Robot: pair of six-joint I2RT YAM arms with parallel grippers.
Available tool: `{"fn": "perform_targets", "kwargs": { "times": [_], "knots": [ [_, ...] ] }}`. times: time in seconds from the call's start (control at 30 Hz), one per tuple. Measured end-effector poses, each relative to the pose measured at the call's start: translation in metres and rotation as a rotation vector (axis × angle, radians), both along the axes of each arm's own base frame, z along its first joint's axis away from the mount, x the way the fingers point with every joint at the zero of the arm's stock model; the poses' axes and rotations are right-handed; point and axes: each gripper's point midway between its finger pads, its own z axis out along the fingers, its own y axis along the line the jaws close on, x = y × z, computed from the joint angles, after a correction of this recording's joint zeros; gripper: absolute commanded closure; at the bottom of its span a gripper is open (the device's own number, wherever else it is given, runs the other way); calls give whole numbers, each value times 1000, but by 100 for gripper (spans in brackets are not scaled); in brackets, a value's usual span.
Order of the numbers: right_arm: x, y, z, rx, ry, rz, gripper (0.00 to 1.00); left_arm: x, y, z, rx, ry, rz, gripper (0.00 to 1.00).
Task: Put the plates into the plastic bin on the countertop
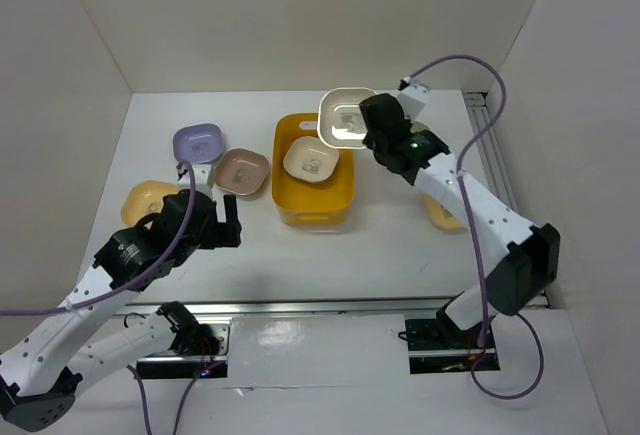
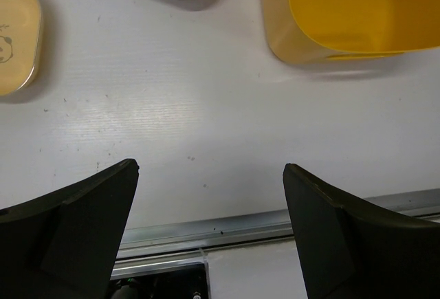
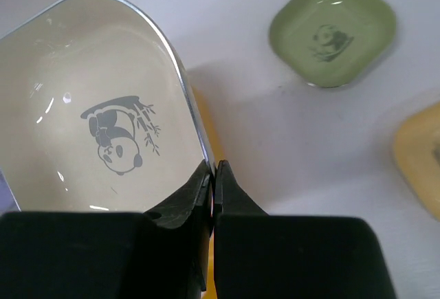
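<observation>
Next, my right gripper goes left in the top view, lowers and releases the rim of the second cream plate, since the cream plate inside the bin is below it that way.
The yellow-orange plastic bin point(image 1: 313, 205) stands mid-counter with one cream plate point(image 1: 310, 160) inside. My right gripper point(image 1: 362, 127) is shut on the rim of a second cream plate point(image 1: 343, 115) with a panda print, held above the bin's far right corner; in the right wrist view the gripper point(image 3: 214, 174) pinches that plate point(image 3: 103, 106). My left gripper point(image 1: 218, 215) is open and empty over bare countertop point(image 2: 206, 106), near the bin's left front corner point(image 2: 344, 17). Lavender point(image 1: 198, 142), brown-pink point(image 1: 243, 171) and yellow point(image 1: 145, 198) plates lie left of the bin.
A green plate point(image 3: 333, 31) and a yellow-orange plate point(image 3: 423, 161) lie right of the bin; the yellow-orange one point(image 1: 440, 217) is partly under my right arm. White walls enclose the counter. A metal rail point(image 2: 227, 227) runs along the near edge.
</observation>
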Motion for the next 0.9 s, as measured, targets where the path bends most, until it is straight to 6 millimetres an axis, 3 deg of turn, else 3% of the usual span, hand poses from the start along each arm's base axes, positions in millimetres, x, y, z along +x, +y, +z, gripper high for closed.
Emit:
{"fn": "perform_targets", "kwargs": {
  "times": [0.1, 0.27, 0.47, 0.63, 0.67, 0.73, 0.8, 0.83, 0.9],
  "knots": [
    [17, 36, -17, 19, 35, 12, 100, 3, 3, -3, 7, 11, 18, 0],
    [34, 72, -67, 24, 126, -52, 100, 4, 2, -6, 6, 18, 21, 0],
    [34, 86, -120, 5, 233, -144, 100, 4, 0, -5, -1, 15, 16, 0],
    [34, 86, -131, 15, 249, -171, 98, 4, 0, -5, -3, 15, 15, 0],
    [34, 87, -130, 21, 247, -174, 95, 4, 0, -5, -2, 16, 15, 0],
    [36, 88, -128, 32, 240, -176, 72, 4, 0, -5, -3, 15, 15, 0],
    [41, 93, -123, 43, 228, -172, 67, 4, 0, -6, -2, 17, 15, 0],
    [44, 96, -121, 50, 220, -167, 52, 4, 0, -7, -1, 18, 15, 0],
    [48, 100, -118, 56, 210, -158, 40, 4, 0, -7, -1, 19, 14, 0]
  ]
}}
